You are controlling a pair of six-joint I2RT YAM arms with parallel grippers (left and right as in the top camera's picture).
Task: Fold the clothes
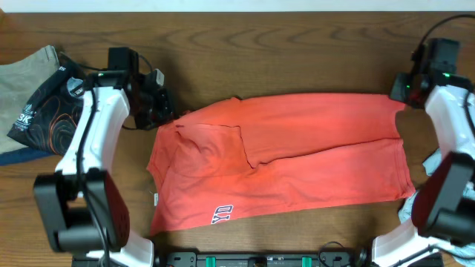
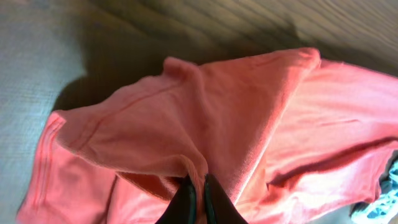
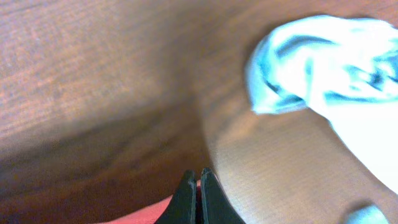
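My left gripper first draws its fold back over the shirt (image 1: 297, 159) next, then releases it there, to make the shirt narrower.
An orange-red shirt (image 1: 297, 159) lies spread across the middle of the table, with a small printed logo near its front left hem. My left gripper (image 1: 165, 111) is at the shirt's back left corner, shut on a fold of its fabric (image 2: 205, 124), fingertips (image 2: 198, 186) pinching the cloth. My right gripper (image 1: 401, 93) is at the shirt's back right corner, shut with a sliver of the red cloth (image 3: 149, 211) between its fingers (image 3: 198, 180).
A pile of clothes lies at the far left: a tan garment (image 1: 22, 74) and a black printed one (image 1: 44, 111). A light blue and white garment (image 1: 434, 163) lies at the right edge, also showing in the right wrist view (image 3: 336, 56).
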